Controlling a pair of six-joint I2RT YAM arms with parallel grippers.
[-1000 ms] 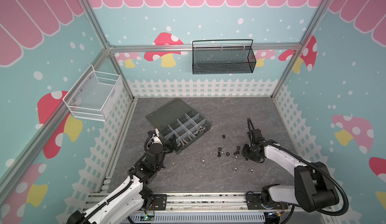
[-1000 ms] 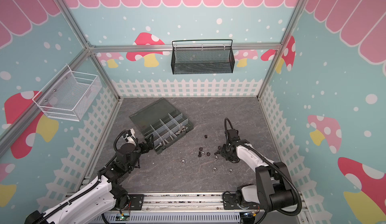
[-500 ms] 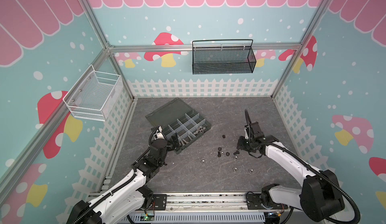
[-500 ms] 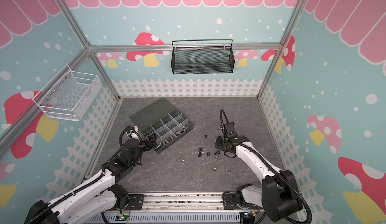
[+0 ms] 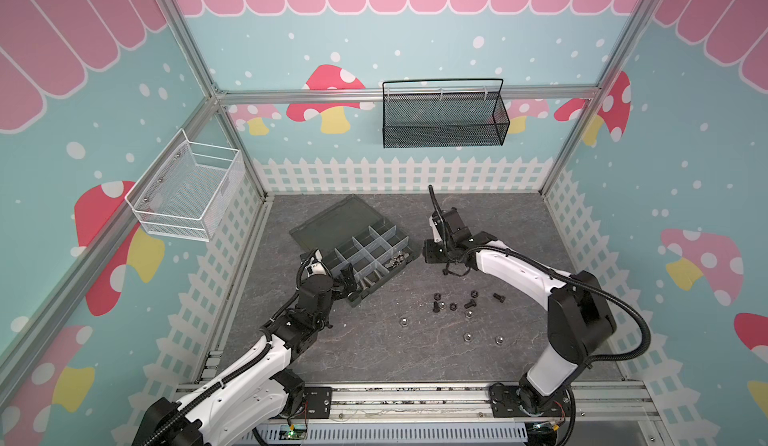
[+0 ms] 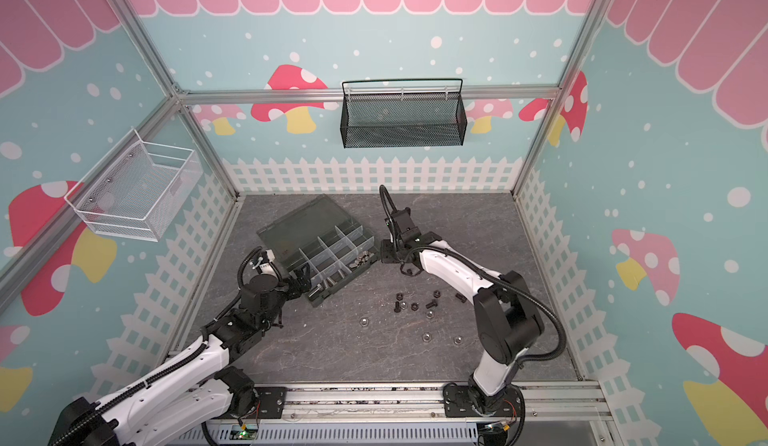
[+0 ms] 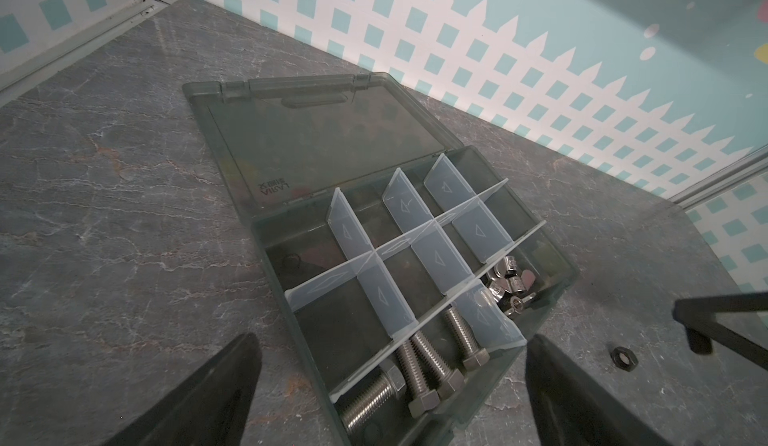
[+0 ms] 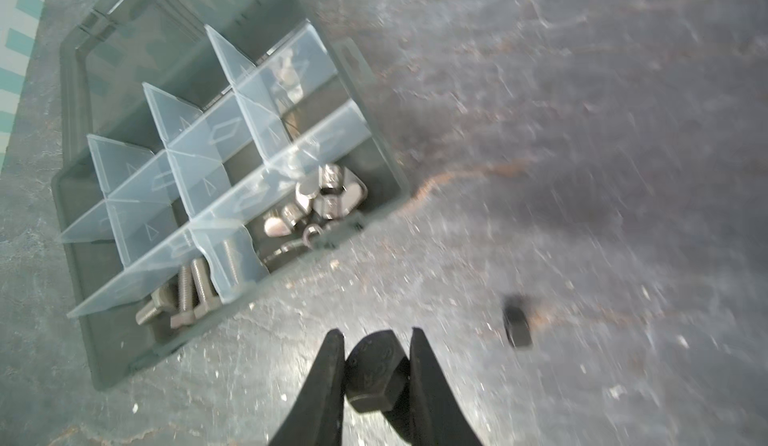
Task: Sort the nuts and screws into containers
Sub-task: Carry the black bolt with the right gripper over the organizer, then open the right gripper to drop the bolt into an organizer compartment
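My right gripper moves outward over the box's end next, above the empty section beyond the winged nuts, to release the black screw apart from them.
The dark grey organiser box (image 5: 376, 271) lies open at centre left in both top views, its containers parted by pale dividers (image 7: 432, 252). One near compartment holds silver screws (image 7: 432, 361); the corner one beside it holds silver winged nuts (image 7: 509, 282). My right gripper (image 8: 376, 336) is shut on a black screw (image 8: 374, 377) and hangs just right of the box (image 5: 432, 252). My left gripper (image 7: 392, 338) is open, its fingers either side of the box's near corner (image 5: 347, 275). Black screws and nuts (image 5: 453, 300) and silver nuts (image 5: 467, 336) lie loose on the table.
A white wire basket (image 5: 187, 192) hangs on the left wall and a black mesh basket (image 5: 442, 117) on the back wall. The box's lid (image 7: 324, 132) lies flat behind it. A lone black nut (image 7: 622, 357) sits just right of the box.
My right gripper has lifted off the loose pile and moved back and left to the box's right side, carrying the black screw. My left gripper has crept slightly towards the box's near corner.
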